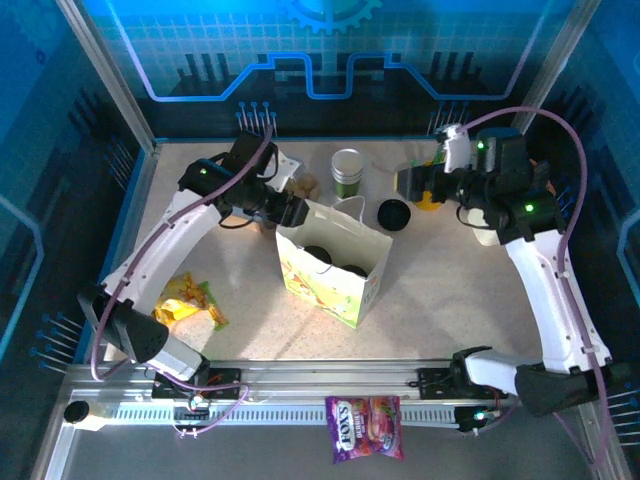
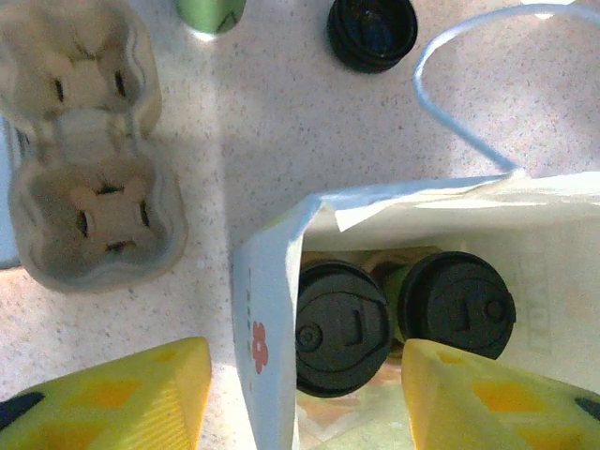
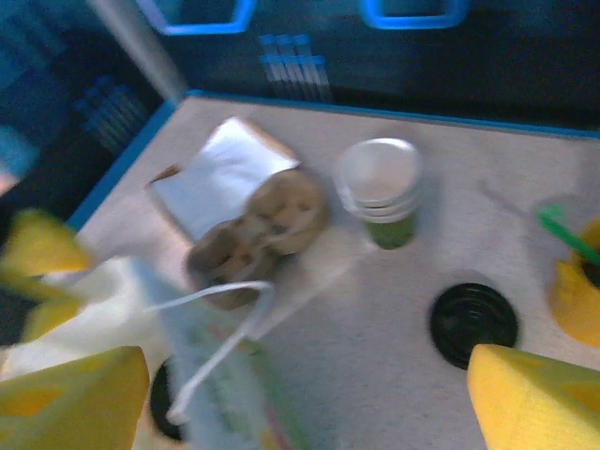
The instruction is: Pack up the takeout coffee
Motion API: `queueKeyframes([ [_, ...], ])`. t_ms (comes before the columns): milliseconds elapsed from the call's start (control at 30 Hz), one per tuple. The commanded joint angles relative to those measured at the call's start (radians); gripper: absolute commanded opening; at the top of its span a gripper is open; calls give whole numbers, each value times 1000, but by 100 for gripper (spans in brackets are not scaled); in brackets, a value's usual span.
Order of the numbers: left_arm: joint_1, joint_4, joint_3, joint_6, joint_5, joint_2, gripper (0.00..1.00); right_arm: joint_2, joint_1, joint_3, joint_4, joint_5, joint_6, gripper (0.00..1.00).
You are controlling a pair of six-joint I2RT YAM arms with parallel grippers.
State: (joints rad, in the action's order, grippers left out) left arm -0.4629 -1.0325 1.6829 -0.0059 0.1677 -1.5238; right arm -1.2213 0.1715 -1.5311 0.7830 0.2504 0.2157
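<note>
The green straw's end (image 3: pixel 553 223) sticks out of the yellow cup, so I need to turn my right gripper from the bag, move outward over that end and close.
The two takeout coffee cups (image 2: pixel 342 328) (image 2: pixel 457 305) stand side by side inside the white flower-printed paper bag (image 1: pixel 340 285), their black lids (image 1: pixel 318 255) (image 1: pixel 352 270) facing up. My left gripper (image 2: pixel 309 403) hovers open over the bag's left end. One yellow finger (image 2: pixel 122 403) is outside the bag's wall (image 2: pixel 267 309) and the other (image 2: pixel 497 398) is over the inside; neither touches a cup. In the top view it (image 1: pixel 297 212) sits at the bag's back left corner. My right gripper (image 3: pixel 300 403) is open and holds nothing, behind and right of the bag (image 1: pixel 408 182).
Behind the bag lie a brown pulp cup carrier (image 2: pixel 89 169), a stack of green-and-white cups (image 1: pixel 347 172) and loose black lids (image 1: pixel 393 214). A yellow cup of straws (image 3: pixel 581 300) stands by the right gripper. A yellow snack packet (image 1: pixel 185 300) lies front left, a candy bag (image 1: pixel 365 428) on the rail.
</note>
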Motion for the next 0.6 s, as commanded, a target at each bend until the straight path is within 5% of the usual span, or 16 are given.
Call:
queueKeyframes([
  [0,4,68,38,-42,27,46,64,-80,-72,20,-73,-89,73,86],
  [567,6,87,82,-22,11,43,73,-655,3,-274,-108,-449,-101,76],
])
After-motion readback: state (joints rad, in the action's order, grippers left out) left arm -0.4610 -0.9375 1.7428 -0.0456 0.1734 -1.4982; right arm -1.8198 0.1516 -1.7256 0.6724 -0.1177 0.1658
